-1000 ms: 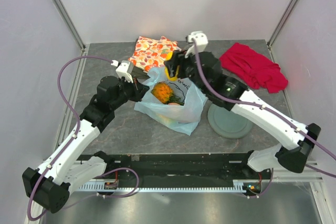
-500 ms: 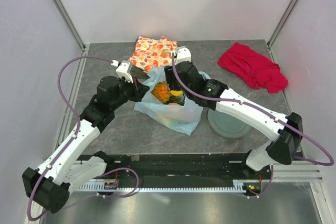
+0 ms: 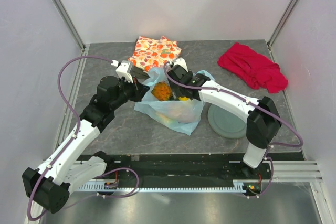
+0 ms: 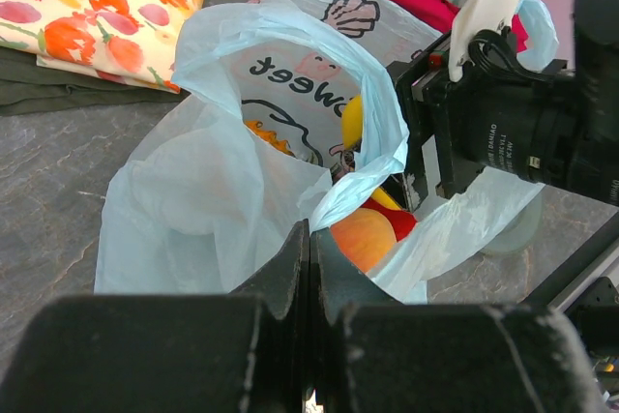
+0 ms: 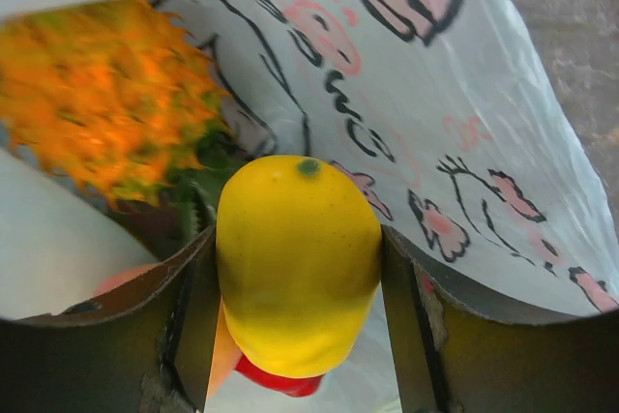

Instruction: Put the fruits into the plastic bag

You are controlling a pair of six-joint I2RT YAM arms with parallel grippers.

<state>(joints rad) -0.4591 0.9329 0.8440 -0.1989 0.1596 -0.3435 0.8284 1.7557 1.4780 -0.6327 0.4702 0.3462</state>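
The yellow mango is hanging above the fruits in the bag, so the robot's right gripper next needs to lower the mango beside the pineapple's leaves [image 3: 179, 98] and then open.
The light-blue plastic bag [image 3: 176, 119] lies mid-table with its mouth held open. My left gripper [image 3: 143, 83] is shut on the bag's left rim, the fingertips [image 4: 296, 249] pressed together on the film. My right gripper [image 5: 298, 268] reaches down into the mouth, shut on a yellow mango [image 5: 298, 258], which also shows in the left wrist view [image 4: 353, 121]. Inside the bag lie the orange pineapple [image 3: 161, 92] [image 5: 106, 94], a peach [image 4: 363, 237] and a red piece [image 4: 401, 222] [image 5: 276, 379].
A grey-green plate [image 3: 228, 121] sits right of the bag, under the right arm. An orange floral cloth [image 3: 155, 51] lies behind the bag and a red cloth [image 3: 254, 66] at the back right. The right arm's wrist [image 4: 503, 123] crowds the bag's right side.
My right arm has come down and forward from above the bag's far edge, carrying the yellow mango into the bag's mouth. The left arm has held still on the rim.
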